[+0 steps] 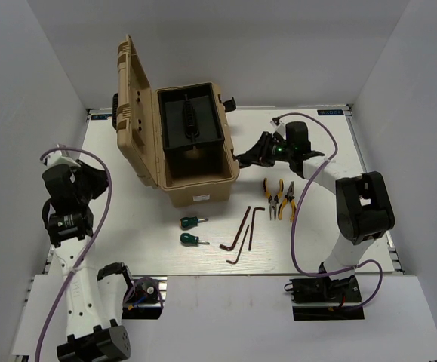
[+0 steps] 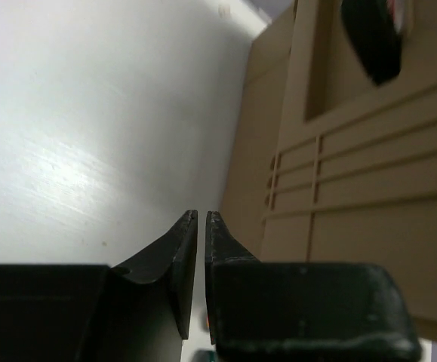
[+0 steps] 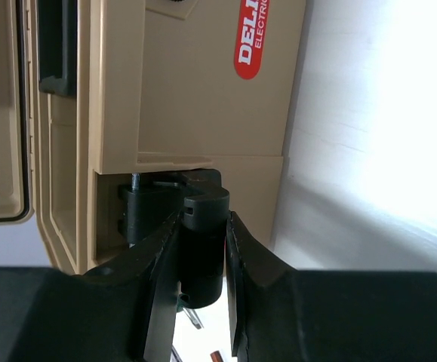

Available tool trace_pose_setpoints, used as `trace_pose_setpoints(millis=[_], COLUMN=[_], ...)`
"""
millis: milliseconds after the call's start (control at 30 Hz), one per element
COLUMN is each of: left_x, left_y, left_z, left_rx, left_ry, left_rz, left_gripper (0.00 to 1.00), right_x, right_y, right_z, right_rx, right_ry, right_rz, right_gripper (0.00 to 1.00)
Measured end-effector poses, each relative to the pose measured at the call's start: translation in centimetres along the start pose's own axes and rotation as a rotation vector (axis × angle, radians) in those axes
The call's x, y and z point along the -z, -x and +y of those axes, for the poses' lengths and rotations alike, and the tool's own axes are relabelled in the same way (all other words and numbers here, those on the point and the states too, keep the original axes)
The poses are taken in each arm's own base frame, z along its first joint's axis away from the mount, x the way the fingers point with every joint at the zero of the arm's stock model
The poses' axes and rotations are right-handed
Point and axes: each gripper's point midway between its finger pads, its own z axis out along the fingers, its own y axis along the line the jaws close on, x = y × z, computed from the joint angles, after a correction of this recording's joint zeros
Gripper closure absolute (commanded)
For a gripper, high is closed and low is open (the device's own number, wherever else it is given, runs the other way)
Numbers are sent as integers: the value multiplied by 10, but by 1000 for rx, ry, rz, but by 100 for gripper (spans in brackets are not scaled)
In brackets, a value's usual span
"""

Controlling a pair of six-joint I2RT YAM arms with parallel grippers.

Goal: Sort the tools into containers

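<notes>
My right gripper needs to push the toolbox (image 1: pixel 199 185) by its black latch (image 1: pixel 243 160) toward the raised-lid side first. Then it needs to release the latch.
Two yellow-and-black pliers (image 1: pixel 271 194) (image 1: pixel 287 200) lie right of the open tan toolbox (image 1: pixel 199 185). Two green-handled screwdrivers (image 1: pixel 193 222) (image 1: pixel 193 240) and three dark hex keys (image 1: pixel 239 235) lie in front of it. My right gripper (image 1: pixel 244 158) is at the box's right side. In the right wrist view this gripper (image 3: pixel 203 215) is shut on the black latch (image 3: pixel 203 241). My left gripper (image 2: pixel 201 215) is shut and empty, high over the table left of the raised lid (image 2: pixel 369 173).
A black tray (image 1: pixel 192 124) sits inside the toolbox. The lid (image 1: pixel 135 113) stands up on the box's left. White walls enclose the table on the left, back and right. Purple cables loop beside both arms.
</notes>
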Motion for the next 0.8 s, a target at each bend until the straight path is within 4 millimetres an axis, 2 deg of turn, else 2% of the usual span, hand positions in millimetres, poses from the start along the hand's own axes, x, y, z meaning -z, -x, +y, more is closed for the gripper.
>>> trace_pose_setpoints(millis=[200, 533, 667, 800], left_x=[1, 12, 17, 27], left_y=[-31, -51, -58, -57], left_z=[7, 10, 26, 44], left_rx=[15, 32, 71, 111], left_ry=[-5, 0, 102, 227], left_rz=[85, 138, 158, 144], left_gripper=[80, 86, 85, 85], right_x=[-7, -15, -19, -23], right_y=[-11, -22, -28, -32], right_z=[9, 19, 24, 28], right_rx=[-4, -26, -28, -28], right_ry=[1, 3, 10, 19], right_rz=[11, 24, 37, 46], right_gripper=[100, 100, 100, 100])
